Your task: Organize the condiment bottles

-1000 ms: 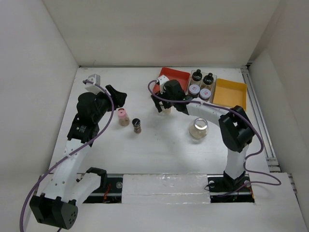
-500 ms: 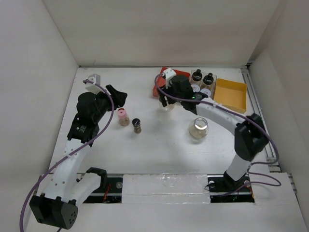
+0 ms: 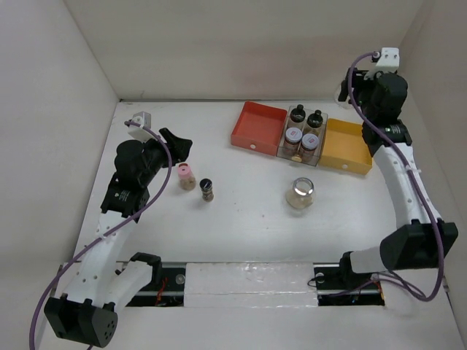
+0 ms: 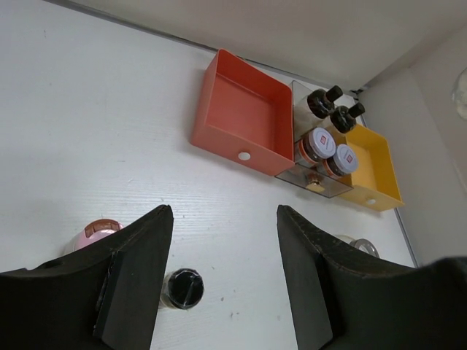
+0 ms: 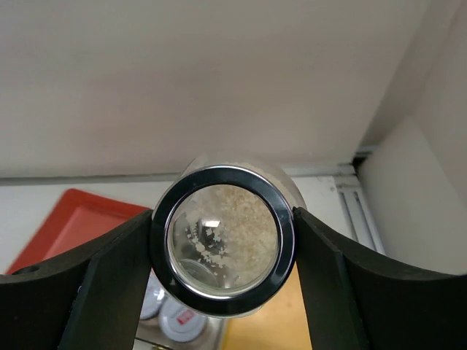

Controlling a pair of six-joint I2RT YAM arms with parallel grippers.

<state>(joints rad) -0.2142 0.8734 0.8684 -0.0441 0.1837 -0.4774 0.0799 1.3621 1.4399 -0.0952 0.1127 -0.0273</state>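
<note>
I will lower the wide glass jar with my right gripper into the yellow tray's back end [image 3: 341, 129] beside the clear tray and release it, as that tray is empty.
My right gripper [image 5: 222, 244] is shut on a wide clear glass jar [image 5: 222, 240] with pale grains, held high above the yellow tray [image 3: 349, 144]; it also shows in the top view [image 3: 349, 93]. My left gripper [image 4: 222, 270] is open and empty, above the table near a black-capped bottle [image 4: 182, 288] and the pink-capped bottle [image 4: 95, 232]. In the top view these two stand at the left-centre: the pink-capped bottle [image 3: 187, 176] and the black-capped bottle [image 3: 207, 189]. A second clear glass jar [image 3: 300, 193] stands alone. Two black-capped bottles [image 3: 298, 114] and two reddish-silver-lidded jars [image 3: 293, 136] fill the clear tray.
The red tray [image 3: 258, 126] lies left of the clear tray [image 3: 322, 130], the yellow one to its right, all at the table's back. White walls close in at the back and both sides. A rail runs along the right edge [image 3: 390, 168].
My right arm has lifted the glass jar from beside the red tray and swung up and to the right, over the yellow tray. The left arm has not moved.
</note>
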